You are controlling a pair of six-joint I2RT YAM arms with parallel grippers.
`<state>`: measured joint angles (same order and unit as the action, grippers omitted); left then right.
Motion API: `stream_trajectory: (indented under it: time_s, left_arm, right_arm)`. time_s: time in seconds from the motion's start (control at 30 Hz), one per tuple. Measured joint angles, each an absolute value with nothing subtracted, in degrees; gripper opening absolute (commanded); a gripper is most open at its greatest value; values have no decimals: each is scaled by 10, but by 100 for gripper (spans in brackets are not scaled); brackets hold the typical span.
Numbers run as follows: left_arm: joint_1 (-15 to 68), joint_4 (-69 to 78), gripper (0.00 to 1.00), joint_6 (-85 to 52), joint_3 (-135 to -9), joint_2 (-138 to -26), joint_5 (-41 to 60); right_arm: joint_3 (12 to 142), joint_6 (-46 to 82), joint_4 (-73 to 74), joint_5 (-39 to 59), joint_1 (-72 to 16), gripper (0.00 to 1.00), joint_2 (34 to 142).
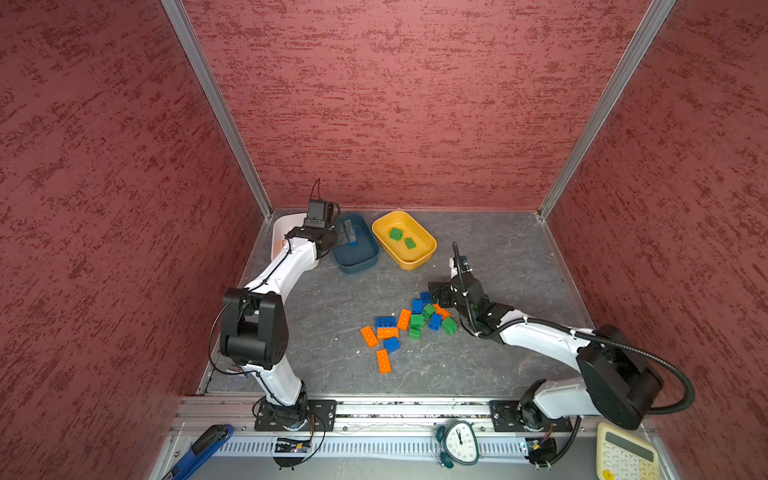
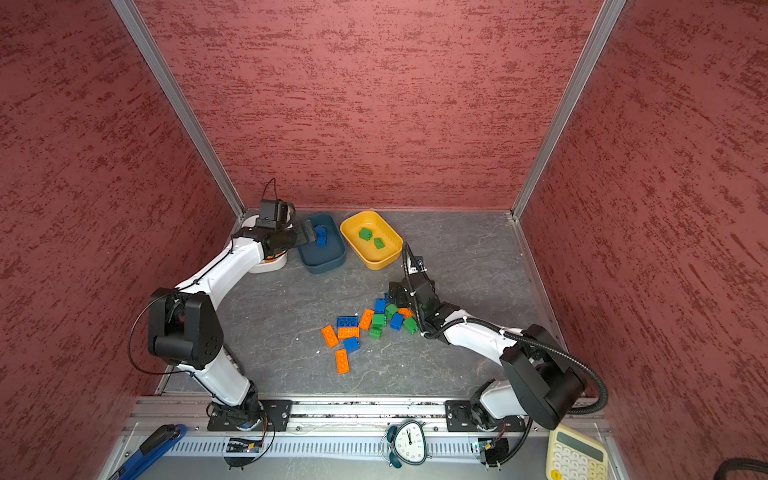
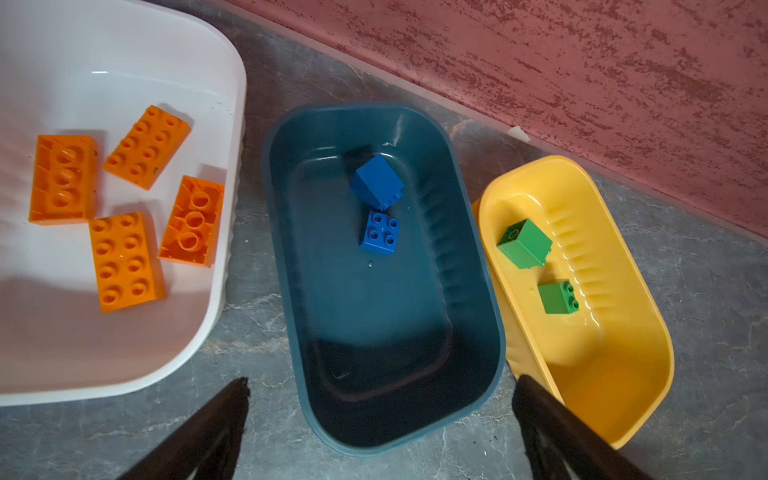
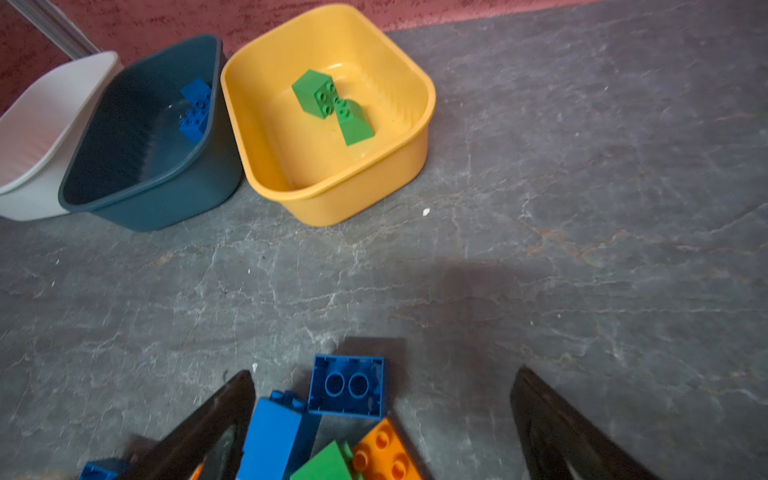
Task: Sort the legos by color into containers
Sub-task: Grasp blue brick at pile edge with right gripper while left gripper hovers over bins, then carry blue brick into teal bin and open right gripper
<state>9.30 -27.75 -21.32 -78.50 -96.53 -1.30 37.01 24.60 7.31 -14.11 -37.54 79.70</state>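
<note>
The upturned blue brick (image 1: 425, 296) (image 4: 346, 387) sits nearer one finger than the other, so my right gripper will next move down and sideways toward the pile to close on it.
Three containers stand at the back left. The white tub (image 3: 232, 104) holds several orange legos (image 3: 124, 257), the teal tub (image 3: 274, 166) two blue bricks (image 3: 377, 180), and the yellow tub (image 3: 648, 299) two green bricks (image 3: 525, 243). My left gripper (image 3: 382, 384) hangs open and empty above the teal tub (image 1: 361, 262). A loose pile of orange, blue and green legos (image 1: 409, 324) lies mid-table. My right gripper (image 4: 382, 376) is low at the pile's far right end, open. An upturned blue brick (image 4: 347, 386) lies between its fingers, untouched, beside another blue brick (image 4: 274, 440) and an orange one (image 4: 386, 453).
Red walls close in the back and both sides. Along the front rail sit an alarm clock (image 1: 459, 442), a cream calculator (image 1: 625, 453) and a blue-handled tool (image 1: 199, 449). Bare grey table (image 1: 498, 257) lies right of the yellow tub.
</note>
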Motion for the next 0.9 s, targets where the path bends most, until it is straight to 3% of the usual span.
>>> stream_trajectory:
  time_s: [0.23, 0.47, 0.9]
  left_arm:
    - [118, -237, 100, -223, -757, -944, -22]
    - [135, -226, 99, -226, -757, -944, -30]
    - [135, -225, 99, -227, -753, -945, -38]
  right_arm:
    - [380, 232, -9, -53, -375, 86, 811]
    - [482, 270, -77, -57, -375, 74, 906]
    - [583, 286, -146, -84, -375, 71, 1021]
